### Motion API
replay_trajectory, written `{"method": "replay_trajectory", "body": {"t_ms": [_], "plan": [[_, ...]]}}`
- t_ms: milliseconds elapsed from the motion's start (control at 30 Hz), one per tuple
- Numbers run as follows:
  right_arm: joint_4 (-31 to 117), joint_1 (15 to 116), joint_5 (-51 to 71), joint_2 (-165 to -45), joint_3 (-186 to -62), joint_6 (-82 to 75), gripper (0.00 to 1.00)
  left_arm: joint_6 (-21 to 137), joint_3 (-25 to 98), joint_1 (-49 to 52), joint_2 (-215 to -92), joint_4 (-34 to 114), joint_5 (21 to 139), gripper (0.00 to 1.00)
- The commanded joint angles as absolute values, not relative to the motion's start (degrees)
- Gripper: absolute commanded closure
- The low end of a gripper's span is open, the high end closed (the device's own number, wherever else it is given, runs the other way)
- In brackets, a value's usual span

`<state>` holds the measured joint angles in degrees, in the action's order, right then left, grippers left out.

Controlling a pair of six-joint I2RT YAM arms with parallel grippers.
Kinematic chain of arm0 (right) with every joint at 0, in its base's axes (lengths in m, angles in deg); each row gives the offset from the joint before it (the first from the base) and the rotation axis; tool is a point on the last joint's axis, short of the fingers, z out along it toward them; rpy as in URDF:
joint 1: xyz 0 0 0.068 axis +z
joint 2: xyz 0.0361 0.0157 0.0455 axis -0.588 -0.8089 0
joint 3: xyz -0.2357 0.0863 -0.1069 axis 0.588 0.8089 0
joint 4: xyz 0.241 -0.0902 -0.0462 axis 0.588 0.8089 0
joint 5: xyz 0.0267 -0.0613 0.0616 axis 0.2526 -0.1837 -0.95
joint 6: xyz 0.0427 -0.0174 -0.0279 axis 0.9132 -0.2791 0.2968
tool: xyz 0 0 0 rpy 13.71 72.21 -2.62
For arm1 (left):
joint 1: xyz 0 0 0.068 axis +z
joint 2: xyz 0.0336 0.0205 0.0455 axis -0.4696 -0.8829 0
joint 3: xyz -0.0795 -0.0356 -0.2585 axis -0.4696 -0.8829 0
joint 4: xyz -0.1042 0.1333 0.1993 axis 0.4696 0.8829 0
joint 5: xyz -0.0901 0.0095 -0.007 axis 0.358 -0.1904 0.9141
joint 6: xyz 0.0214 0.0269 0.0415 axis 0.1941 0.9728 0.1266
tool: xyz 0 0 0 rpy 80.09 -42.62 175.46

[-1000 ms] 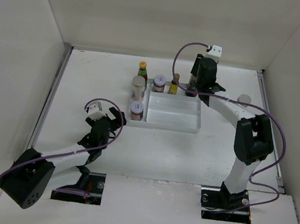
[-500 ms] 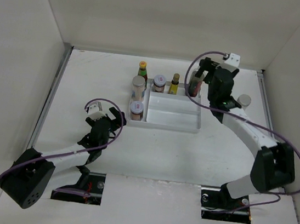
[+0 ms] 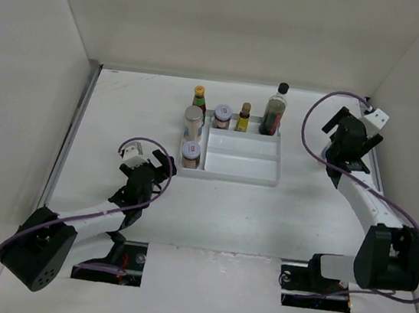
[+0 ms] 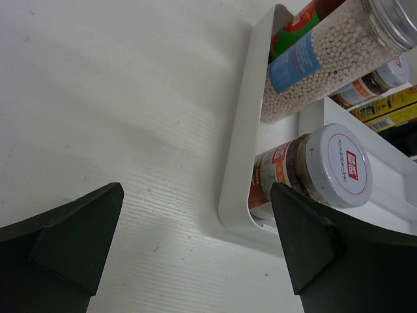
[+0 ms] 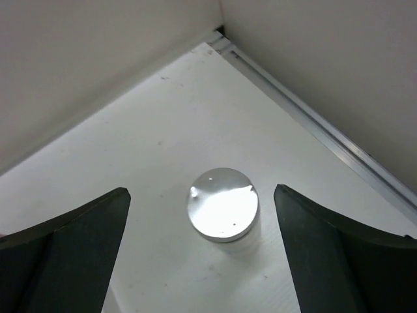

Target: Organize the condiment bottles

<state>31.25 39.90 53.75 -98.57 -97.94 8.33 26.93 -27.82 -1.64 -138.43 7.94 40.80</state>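
The jar's round lid shows in the gap between the right gripper's fingers, so the open right gripper should move down over the silver-lidded jar (image 3: pixel 325 151) (image 5: pixel 223 204), one finger on each side.
The tall dark black-capped bottle (image 3: pixel 275 109) stands upright at the back right corner of the white divided tray (image 3: pixel 239 177). A yellow-capped bottle (image 3: pixel 243 118), a green-collared bottle (image 3: pixel 199 96) and three pale-lidded spice jars (image 3: pixel 193 123) (image 3: pixel 222 116) (image 3: pixel 190 153) stand at the tray's back and left. My right gripper (image 3: pixel 344 143) is open and hovers over a silver-lidded jar (image 5: pixel 221 205), which stands between its fingers (image 5: pixel 201 192) on the table near the back right corner. My left gripper (image 3: pixel 163 164) is open and empty just left of the tray's near left corner (image 4: pixel 195 195), beside a white-lidded jar (image 4: pixel 339 166).
The enclosure's right wall and a metal rail (image 5: pixel 326 134) run close behind the silver-lidded jar. The tray's left wall (image 4: pixel 238 163) lies just ahead of the left fingers. A tall jar of white beads (image 4: pixel 326 59) stands behind the white-lidded one.
My right gripper let go of the tall dark bottle at the tray's back right, then swung right to hover over the silver-lidded jar. The left arm has not moved.
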Motion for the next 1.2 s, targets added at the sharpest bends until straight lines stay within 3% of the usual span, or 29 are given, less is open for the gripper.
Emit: {"method": "replay_trajectory", "body": {"t_ms": [0, 333, 467, 600, 667, 933, 1167], "plan": [[36.26, 37.74, 53.21, -102.71, -103.21, 7.74, 0.0, 26.47, -25.79, -1.56, -138.6, 6.02, 41.13, 0.0], [38.03, 35.97, 47.31, -111.69, -107.26, 8.09, 0.01, 26.47, -25.52, -2.18, -139.56, 5.49, 40.96, 0.0], [37.94, 35.44, 47.23, -113.8, -108.14, 8.53, 0.19, 26.47, -25.26, -2.18, -139.66, 6.02, 41.13, 0.0], [37.16, 35.62, 48.1, -112.41, -106.31, 9.93, 0.48, 26.38, -25.26, -1.92, -140.09, 5.84, 41.13, 0.0], [36.28, 36.23, 49.68, -109.77, -104.55, 9.94, 0.54, 26.29, -25.26, -2.09, -139.84, 5.84, 41.13, 0.0], [35.83, 50.36, 53.03, -95.89, -100.15, 8.26, 0.58, 25.33, -25.61, -1.56, -138.96, 5.93, 40.61, 0.0], [29.17, 66.01, 46.1, -100.43, -106.64, 7.39, 0.57, 25.06, -25.79, -0.6, -138.52, 6.1, 39.82, 0.0]]}}
